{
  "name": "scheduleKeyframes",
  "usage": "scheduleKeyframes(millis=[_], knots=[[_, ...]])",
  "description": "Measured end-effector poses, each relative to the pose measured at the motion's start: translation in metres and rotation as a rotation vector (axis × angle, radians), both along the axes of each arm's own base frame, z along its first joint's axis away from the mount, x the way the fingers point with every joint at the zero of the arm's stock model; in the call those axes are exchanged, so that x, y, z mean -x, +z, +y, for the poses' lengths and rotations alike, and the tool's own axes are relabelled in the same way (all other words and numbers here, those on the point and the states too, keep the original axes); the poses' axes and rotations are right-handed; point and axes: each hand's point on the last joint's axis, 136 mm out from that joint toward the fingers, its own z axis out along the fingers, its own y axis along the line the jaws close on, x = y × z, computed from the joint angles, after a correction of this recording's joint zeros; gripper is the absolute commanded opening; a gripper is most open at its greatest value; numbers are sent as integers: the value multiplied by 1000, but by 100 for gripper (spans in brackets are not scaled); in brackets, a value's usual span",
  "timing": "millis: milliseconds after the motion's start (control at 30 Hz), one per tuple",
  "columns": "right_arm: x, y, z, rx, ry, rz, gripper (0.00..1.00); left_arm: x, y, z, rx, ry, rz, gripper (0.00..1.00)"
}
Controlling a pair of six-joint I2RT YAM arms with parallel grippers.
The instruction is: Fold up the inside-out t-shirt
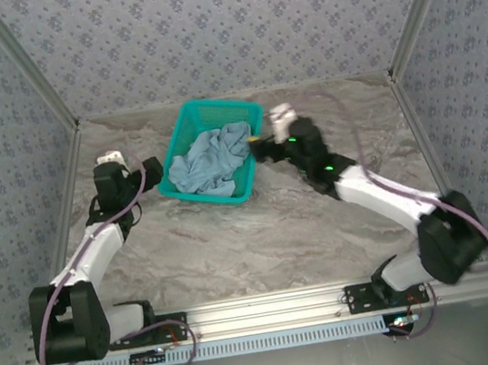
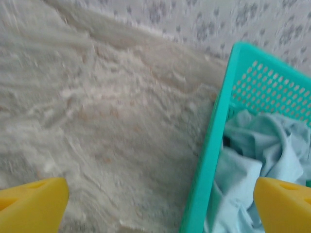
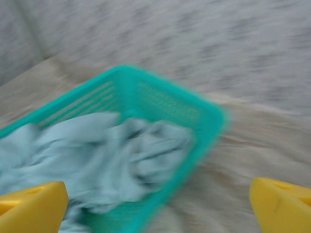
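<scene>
My right gripper crosses the basket's near rim next and lowers onto the t-shirt heap's middle to close, because the cloth lies bunched inside there.
The inside-out t-shirt (image 1: 211,162) is a crumpled light blue heap inside the teal mesh basket (image 1: 180,134) at the middle back of the table. My left gripper (image 1: 152,170) is open just left of the basket. In the left wrist view its yellow fingertips (image 2: 32,204) straddle the basket's left rim (image 2: 212,150), with the t-shirt (image 2: 257,155) beyond. My right gripper (image 1: 260,149) is open at the basket's right rim. The right wrist view is blurred and shows its wide-apart fingertips (image 3: 32,209), the t-shirt (image 3: 97,155) and the basket (image 3: 170,92). Neither gripper holds anything.
The marbled grey table (image 1: 261,235) stretches in front of the basket, between the two arms. Patterned walls (image 1: 221,30) with metal corner posts close in the back and both sides. An aluminium rail (image 1: 263,313) carries the arm bases at the near edge.
</scene>
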Motion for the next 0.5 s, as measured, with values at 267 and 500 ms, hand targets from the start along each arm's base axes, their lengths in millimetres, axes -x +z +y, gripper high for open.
scheduleKeyframes(millis=[267,500], knots=[[-7,-92,128,187,228,240,100,11,-11,6,3,38,88,98],[-35,-146,139,283,198,377,100,16,7,8,18,61,45,98]])
